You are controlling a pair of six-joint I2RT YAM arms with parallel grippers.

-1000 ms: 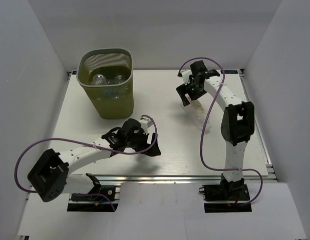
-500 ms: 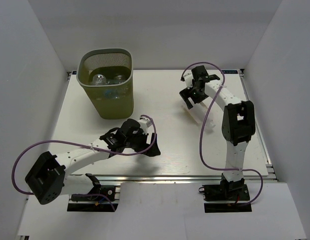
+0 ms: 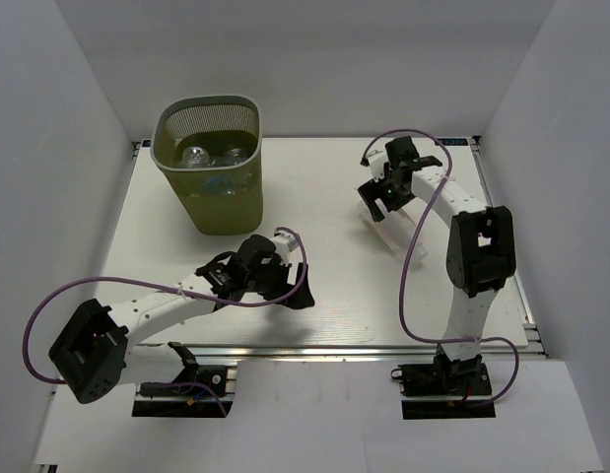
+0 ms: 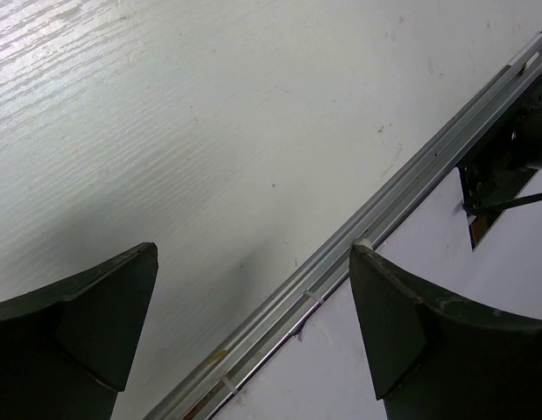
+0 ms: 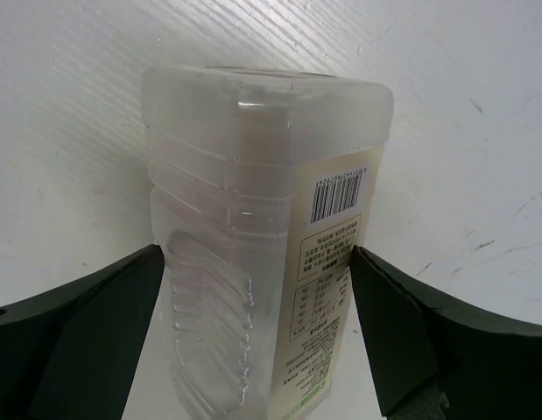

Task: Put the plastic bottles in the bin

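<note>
I will next move my right gripper back and close it at the bottle's near end (image 3: 412, 253), because the bottle's wide body nearly fills the gripper's opening.
The olive-green mesh bin (image 3: 208, 168) stands at the far left of the table, and clear plastic bottles (image 3: 198, 155) lie inside it. One more clear, squarish bottle (image 5: 253, 157) with a cream-white label lies on the table at the far right (image 3: 392, 226). My right gripper (image 5: 255, 252) is open and straddles this bottle, one finger close on each side, the right one at the label's edge. In the top view it (image 3: 381, 204) hangs over the bottle. My left gripper (image 4: 253, 249) is open and empty, low over the table's near edge (image 3: 285, 288).
An aluminium rail (image 4: 341, 254) runs along the near edge of the table below the left gripper. A dark mount of the right arm's base (image 4: 507, 166) shows beyond it. Purple cables (image 3: 408, 256) loop off both arms. White walls close in the table.
My right gripper has shifted a little to the right and nearer, settling over the bottle on the table. The left arm has barely moved.
</note>
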